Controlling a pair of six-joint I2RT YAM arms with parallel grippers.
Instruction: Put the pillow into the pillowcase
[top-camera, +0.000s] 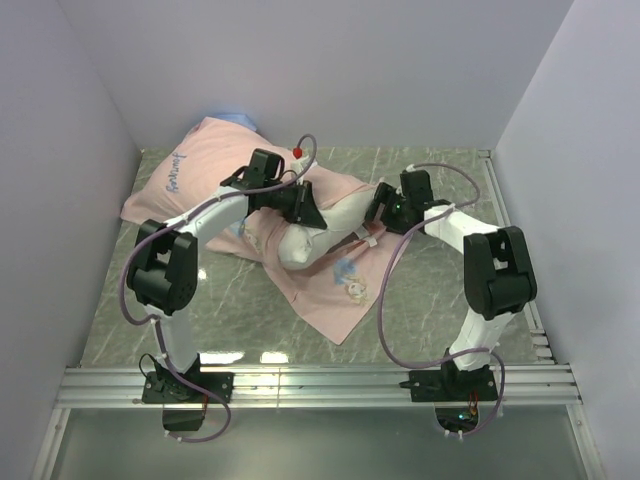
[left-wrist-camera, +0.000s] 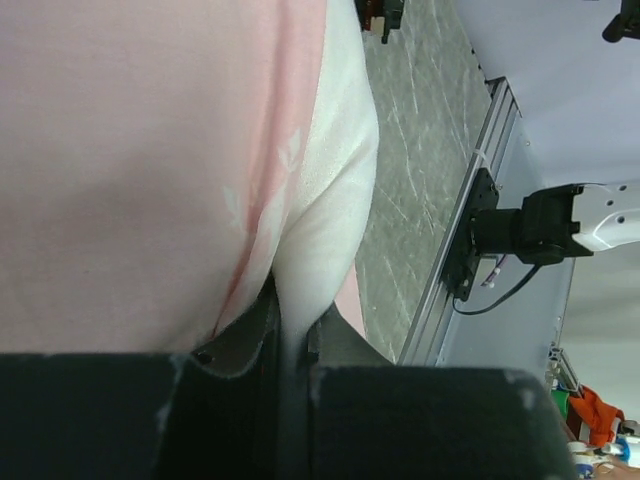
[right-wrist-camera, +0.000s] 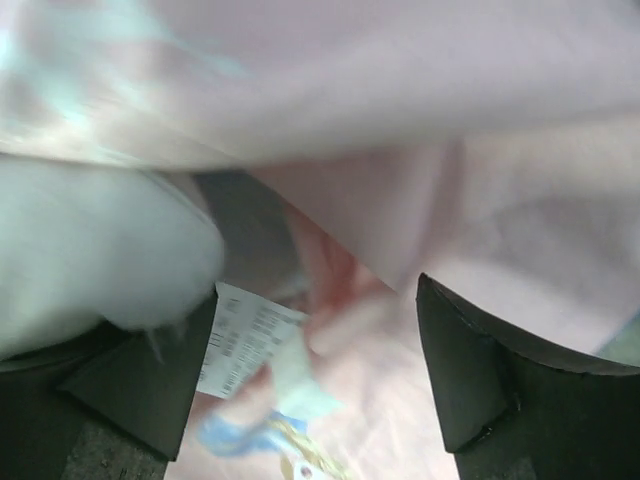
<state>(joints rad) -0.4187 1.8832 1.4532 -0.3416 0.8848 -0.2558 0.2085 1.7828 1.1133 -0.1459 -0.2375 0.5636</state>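
Observation:
My right gripper should next go down a little and then move toward the pillow's end to the pillowcase fold (top-camera: 379, 229) (right-wrist-camera: 352, 297), since the pink cloth still lies beyond the tips of its open fingers.
The pink pillowcase (top-camera: 195, 165) lies spread from the back left toward the table's middle, its printed end (top-camera: 350, 285) nearest the arms. The white pillow (top-camera: 322, 228) bulges out of it at the centre. My left gripper (top-camera: 303, 208) sits on the pillow's left side. In the left wrist view that gripper (left-wrist-camera: 290, 345) is shut on a pinched fold of the pillow (left-wrist-camera: 335, 180), with the pillowcase (left-wrist-camera: 130, 150) right beside it. My right gripper (top-camera: 381, 214) is open over the pillowcase (right-wrist-camera: 500, 220). Beyond its fingertips (right-wrist-camera: 310, 385) lie pink cloth and a white tag (right-wrist-camera: 245, 340), and the pillow (right-wrist-camera: 95, 250) bulges at the left.
The marble table (top-camera: 440, 300) is walled in at the left, back and right. Metal rails run along the near edge (top-camera: 320, 383) and the right side (top-camera: 508, 225). A small red part is fixed on the left arm's wrist. The right arm's cable (top-camera: 385, 330) loops over the table.

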